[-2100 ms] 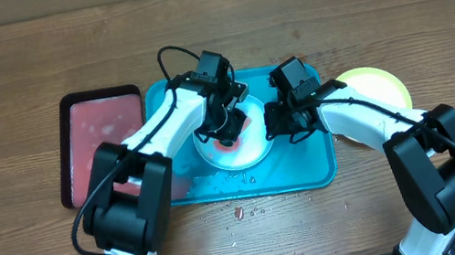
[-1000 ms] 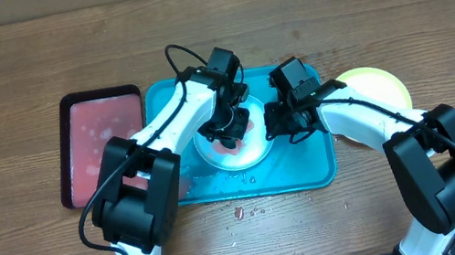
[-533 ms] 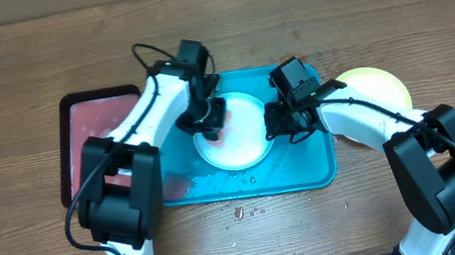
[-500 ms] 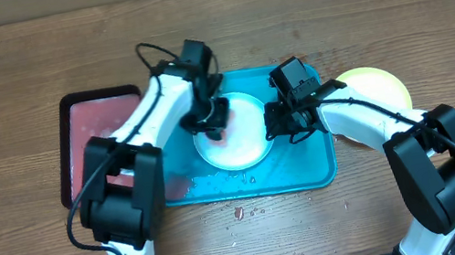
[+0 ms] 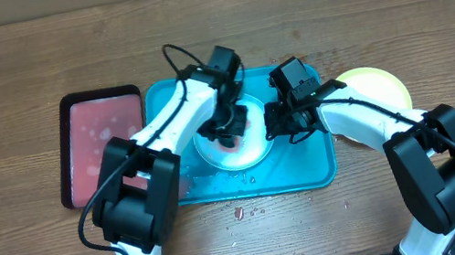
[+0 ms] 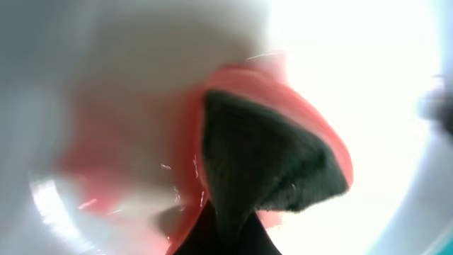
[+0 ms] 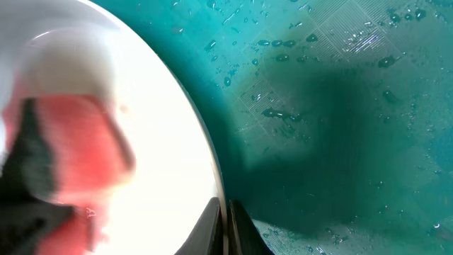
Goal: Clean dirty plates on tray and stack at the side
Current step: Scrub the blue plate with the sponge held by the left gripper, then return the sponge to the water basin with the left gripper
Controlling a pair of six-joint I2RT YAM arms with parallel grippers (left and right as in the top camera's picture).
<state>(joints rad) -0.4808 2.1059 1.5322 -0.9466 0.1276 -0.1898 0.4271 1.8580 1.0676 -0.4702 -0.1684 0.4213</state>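
Observation:
The black basin of reddish water is open beside the turquoise tray, so the left gripper will next lift the sponge off the plate and then lower it over the water basin.
A white plate lies in the middle of the turquoise tray. My left gripper is over the plate, shut on a red sponge whose dark green scrub face is turned up, its red side on the plate; red smears surround it. My right gripper is shut on the plate's right rim, and the wrist view shows the two fingers pinching the thin rim over the wet tray. A lime-green plate sits on the table to the right of the tray, partly under my right arm.
A smaller black-rimmed reddish tray lies just left of the turquoise one. Small crumbs and droplets dot the wooden table in front of the tray. Water beads cover the tray floor.
My left gripper swept the sponge out to the plate's upper left edge and has come back over its centre. The right gripper and the plate have not moved.

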